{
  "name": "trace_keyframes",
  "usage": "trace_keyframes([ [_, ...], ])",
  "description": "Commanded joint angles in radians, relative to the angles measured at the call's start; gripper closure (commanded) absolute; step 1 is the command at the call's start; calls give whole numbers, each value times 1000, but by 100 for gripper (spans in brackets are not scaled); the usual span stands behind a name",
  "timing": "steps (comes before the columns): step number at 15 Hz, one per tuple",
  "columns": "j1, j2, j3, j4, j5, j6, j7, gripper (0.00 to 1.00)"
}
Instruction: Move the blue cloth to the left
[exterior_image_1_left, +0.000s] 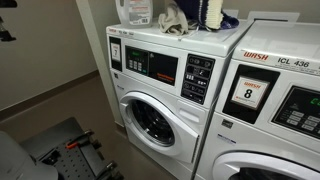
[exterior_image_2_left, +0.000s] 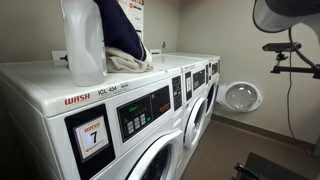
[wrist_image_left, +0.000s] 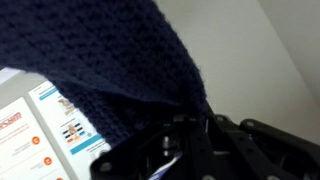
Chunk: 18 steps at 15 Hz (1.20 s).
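Observation:
I will carry the blue cloth (exterior_image_2_left: 120, 30) past the white detergent jug with my gripper and let it go on the washer top beyond the jug, because that spot is bare.
The blue cloth (exterior_image_2_left: 120, 30) is a dark navy knit. It hangs over the top of the white washing machine (exterior_image_2_left: 60, 85), its lower end near a beige cloth (exterior_image_2_left: 128, 62). In an exterior view it shows at the top edge (exterior_image_1_left: 212, 12). In the wrist view the blue cloth (wrist_image_left: 100, 50) fills the upper left and runs down into my gripper (wrist_image_left: 185, 125). The dark fingers look shut on it. The gripper itself is out of frame in both exterior views.
A white detergent jug (exterior_image_2_left: 82, 40) stands on the washer beside the cloths; it also shows in an exterior view (exterior_image_1_left: 135, 10), next to the beige cloth (exterior_image_1_left: 172, 20). A second washer (exterior_image_1_left: 280, 100) stands alongside. A round washer door (exterior_image_2_left: 240, 96) is open. A black cart (exterior_image_1_left: 60, 150) sits on the floor.

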Motion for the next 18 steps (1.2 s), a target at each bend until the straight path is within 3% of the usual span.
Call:
trace_keyframes([
  [1, 2, 41, 117, 109, 80, -84, -164, 98],
  [6, 21, 87, 199, 149, 88, -145, -294, 98],
  [12, 6, 160, 340, 183, 152, -274, -547, 98],
  [18, 7, 171, 313, 198, 110, -407, -546, 98],
])
